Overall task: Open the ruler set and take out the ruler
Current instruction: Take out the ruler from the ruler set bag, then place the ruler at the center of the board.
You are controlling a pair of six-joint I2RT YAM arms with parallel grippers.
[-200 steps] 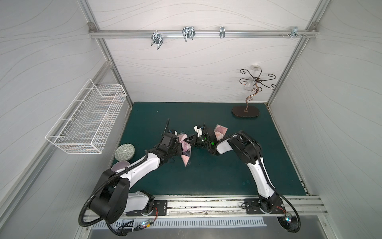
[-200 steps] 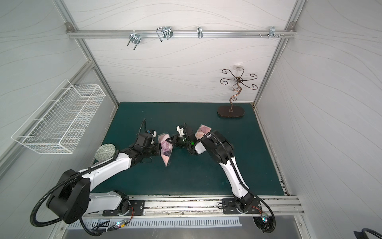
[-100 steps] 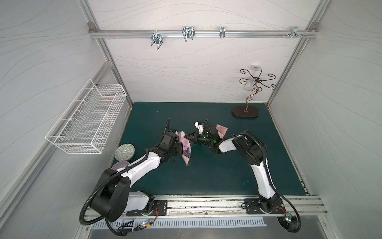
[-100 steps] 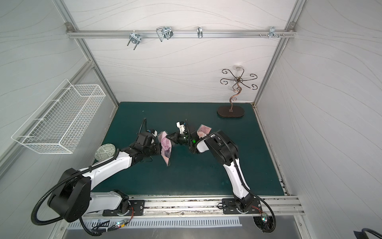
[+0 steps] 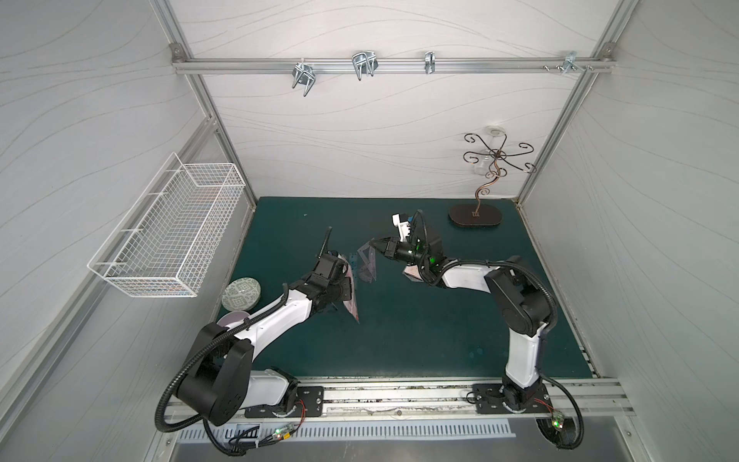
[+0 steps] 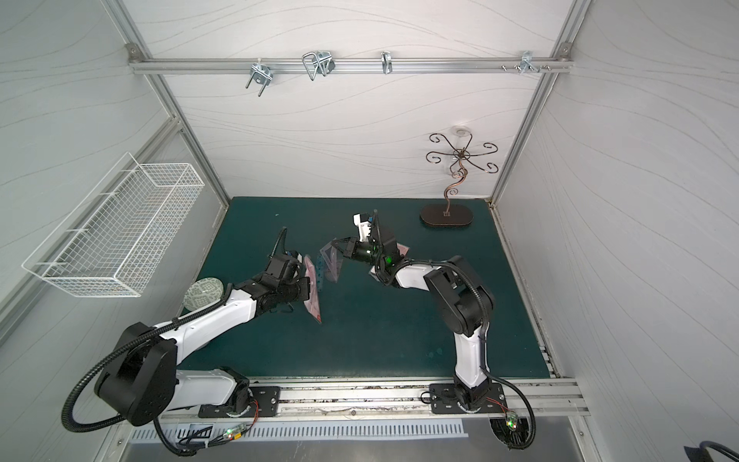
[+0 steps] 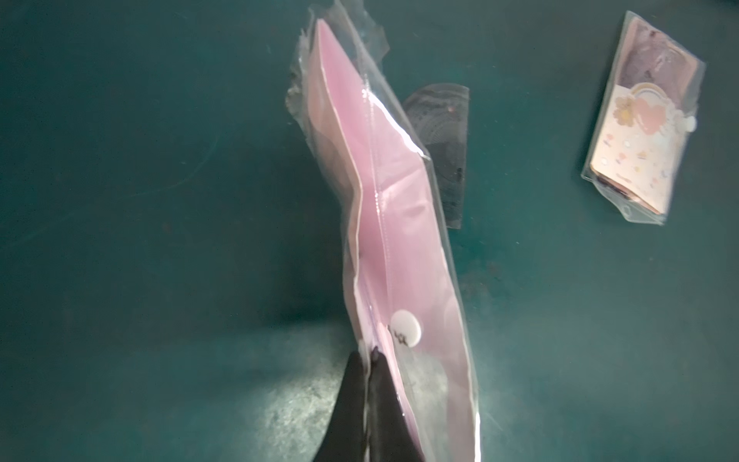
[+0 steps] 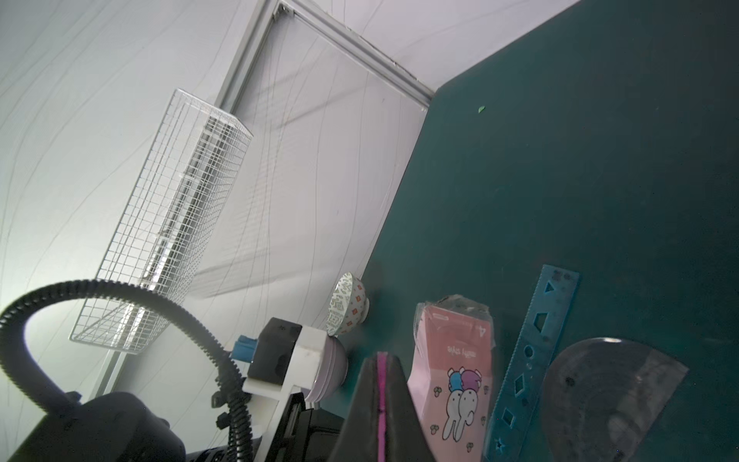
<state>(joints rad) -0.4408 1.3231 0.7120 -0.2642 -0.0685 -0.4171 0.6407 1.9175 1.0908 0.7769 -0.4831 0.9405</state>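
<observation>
A clear spot of bare mat between the smoky protractor [image 8: 608, 396] and the small packet lies below my right gripper. I need to lower and release the triangle ruler there.
The ruler set [image 7: 394, 224] is a clear pouch with a pink card inside and a white snap button, and it is held up on edge above the green mat. My left gripper [image 7: 370, 356] is shut on its near edge. In both top views the ruler set [image 5: 352, 298] hangs from that gripper. A blue stencil ruler [image 8: 536, 360] and a smoky protractor [image 8: 608, 396] lie on the mat beside it. My right gripper [image 8: 382, 360] is shut on a thin pink triangle ruler seen edge-on. In a top view the triangle ruler [image 5: 366, 254] is at the right gripper [image 5: 374, 244].
A second small packet [image 7: 648, 132] lies on the mat under the right arm. Two bowls [image 5: 242, 294] sit at the mat's left edge. A wire basket [image 5: 172, 236] hangs on the left wall. A metal stand [image 5: 476, 216] is at the back right.
The right gripper has drawn back and up from the pouch with the pink triangle ruler, and its elbow has swung right. The left gripper still holds the pouch in the same place.
</observation>
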